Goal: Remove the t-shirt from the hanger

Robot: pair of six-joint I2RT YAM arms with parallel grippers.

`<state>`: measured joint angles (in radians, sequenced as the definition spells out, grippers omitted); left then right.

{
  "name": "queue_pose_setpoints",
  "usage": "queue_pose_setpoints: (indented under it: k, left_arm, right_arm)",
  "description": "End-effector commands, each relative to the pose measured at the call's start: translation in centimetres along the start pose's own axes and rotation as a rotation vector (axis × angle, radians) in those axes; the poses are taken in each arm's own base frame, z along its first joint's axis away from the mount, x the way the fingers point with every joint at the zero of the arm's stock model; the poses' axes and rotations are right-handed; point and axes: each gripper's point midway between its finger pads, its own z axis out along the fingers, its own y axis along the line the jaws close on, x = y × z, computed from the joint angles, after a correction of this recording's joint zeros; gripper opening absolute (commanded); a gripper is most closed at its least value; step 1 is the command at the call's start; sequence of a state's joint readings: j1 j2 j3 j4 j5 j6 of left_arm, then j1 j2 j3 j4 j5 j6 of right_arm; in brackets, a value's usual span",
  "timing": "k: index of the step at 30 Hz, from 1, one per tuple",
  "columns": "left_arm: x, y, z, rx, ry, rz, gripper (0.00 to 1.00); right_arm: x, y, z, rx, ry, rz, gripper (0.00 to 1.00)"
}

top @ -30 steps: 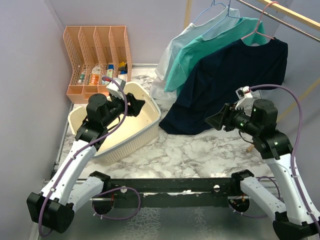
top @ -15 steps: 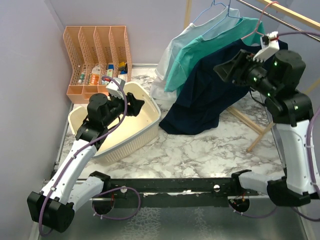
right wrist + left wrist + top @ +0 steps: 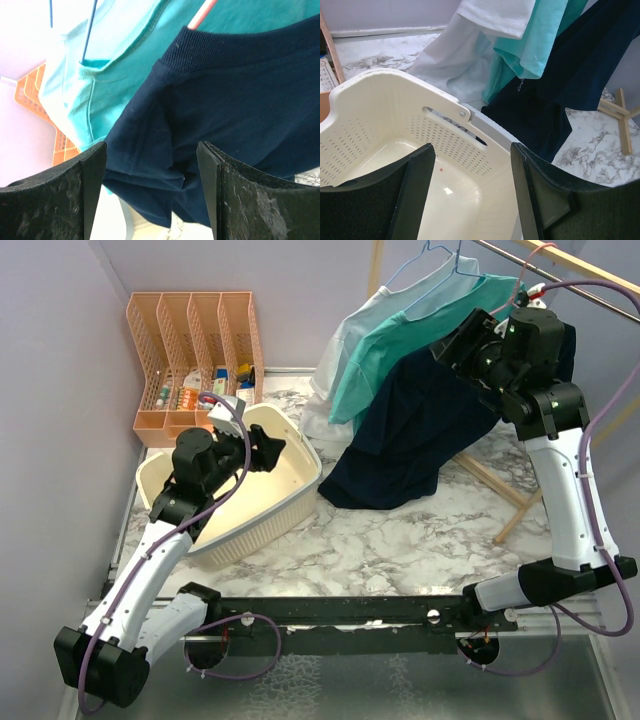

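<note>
I will next move my right gripper in toward the neckline and close it across the shoulder fold below the ribbed neckline [image 3: 151, 92], because that fold faces its open fingers.
A navy t-shirt [image 3: 420, 430] hangs on a pink hanger [image 3: 528, 270] at the front of the rail. My right gripper [image 3: 447, 348] is raised to its left shoulder, just below the collar. In the right wrist view the gripper [image 3: 152, 150] is open, and the navy t-shirt [image 3: 240, 90] fills the space ahead with the pink hanger [image 3: 202, 14] above the neckline. Nothing sits between its fingers. My left gripper [image 3: 270, 450] is open above the cream basket [image 3: 300, 495]. In the left wrist view the gripper [image 3: 472, 150] is over the basket [image 3: 385, 80].
A teal shirt [image 3: 400, 340] and a white shirt [image 3: 345, 360] hang behind the navy one on blue hangers. An orange file organiser [image 3: 195, 350] stands at the back left. The wooden rail [image 3: 580, 270] and its floor brace [image 3: 500, 485] are at the right.
My right arm has risen from low over the table up to the navy t-shirt's shoulder, and its jaws have spread wider. The left arm has not moved.
</note>
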<state>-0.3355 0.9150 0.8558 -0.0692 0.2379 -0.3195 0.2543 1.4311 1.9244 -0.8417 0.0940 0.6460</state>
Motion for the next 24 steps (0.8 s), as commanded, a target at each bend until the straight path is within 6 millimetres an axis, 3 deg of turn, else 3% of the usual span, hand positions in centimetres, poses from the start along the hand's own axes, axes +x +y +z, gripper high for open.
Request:
queue_pose_setpoints:
  k: [1, 7, 12, 20, 24]
  left_arm:
    - [-0.7, 0.1, -0.3, -0.004, -0.034, -0.014, 0.65]
    - [-0.8, 0.1, -0.3, 0.002, -0.036, -0.025, 0.65]
    - [-0.7, 0.0, -0.2, 0.009, -0.033, -0.034, 0.65]
    - [-0.5, -0.1, -0.1, 0.016, -0.028, -0.045, 0.65]
    - [-0.3, -0.1, 0.0, 0.019, -0.023, -0.047, 0.65]
  right_arm:
    - [-1.8, 0.3, 0.4, 0.011, -0.098, 0.071, 0.73]
    - [-2.3, 0.2, 0.7, 0.025, -0.130, 0.094, 0.73]
    - [-2.8, -0.8, 1.7, 0.108, -0.153, 0.116, 0.71]
    - [-3.8, -0.7, 3.1, 0.166, -0.188, 0.095, 0.67]
    - [-3.6, -2.0, 3.1, 0.253, -0.180, 0.057, 0.66]
